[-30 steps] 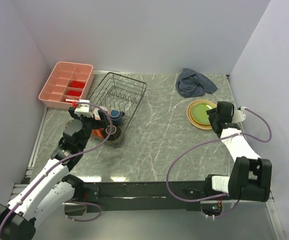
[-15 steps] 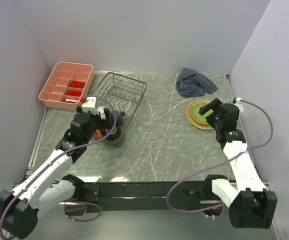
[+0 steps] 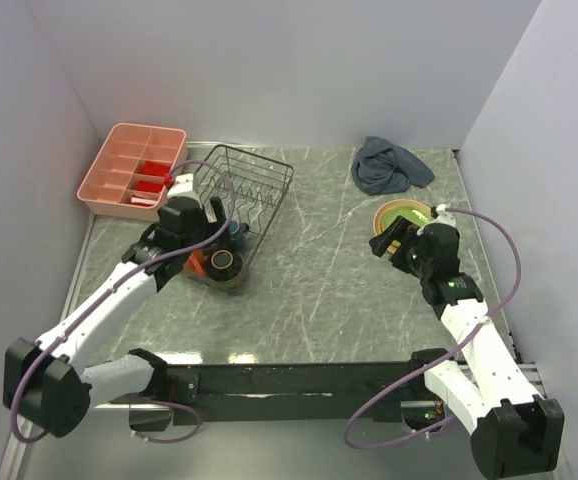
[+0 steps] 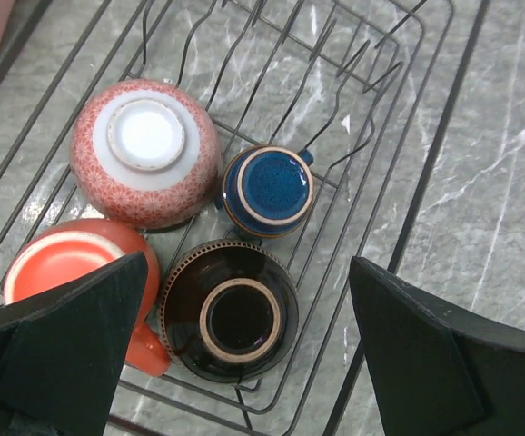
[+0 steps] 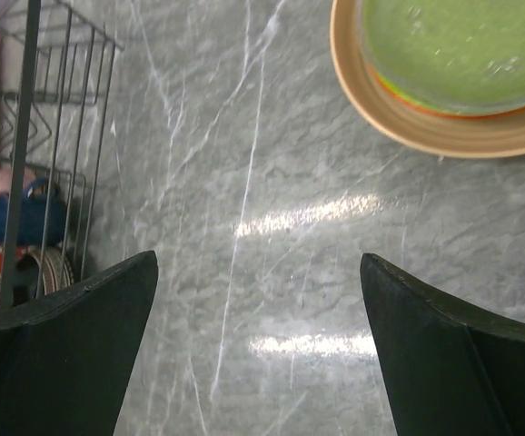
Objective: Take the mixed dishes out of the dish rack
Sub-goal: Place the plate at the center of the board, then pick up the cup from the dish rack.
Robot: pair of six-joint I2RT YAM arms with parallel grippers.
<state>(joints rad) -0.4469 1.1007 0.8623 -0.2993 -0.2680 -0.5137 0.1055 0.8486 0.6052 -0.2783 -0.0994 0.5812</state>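
My left gripper lowers to the right in the top view, around the small dark blue cup (image 3: pixel 237 234) (image 4: pixel 267 191) next, since the cup sits below the gripper's fingers on that side.
The black wire dish rack (image 3: pixel 254 180) stands at the back left. In the left wrist view it (image 4: pixel 399 227) holds four upside-down dishes: a pinkish bowl (image 4: pixel 144 150), a small dark blue cup (image 4: pixel 267 191), a dark brown bowl (image 4: pixel 231 313) and an orange mug (image 4: pixel 72 268). My left gripper (image 3: pixel 209 240) hovers open and empty above them, over the brown bowl (image 3: pixel 222 264). The lime green plate (image 5: pixel 453 45) lies on the tan-yellow plate (image 5: pixel 426 132) at the right. My right gripper (image 3: pixel 389 243) is open and empty over bare table, just left of the plates (image 3: pixel 409 213).
A pink compartment tray (image 3: pixel 134 168) with red pieces sits at the back left beside the rack. A blue-grey cloth (image 3: pixel 389 165) lies at the back right behind the plates. White walls close in the table on three sides.
My left gripper has moved back and down over the rack's near end. My right gripper has swung left and nearer, off the plates to the table beside them.
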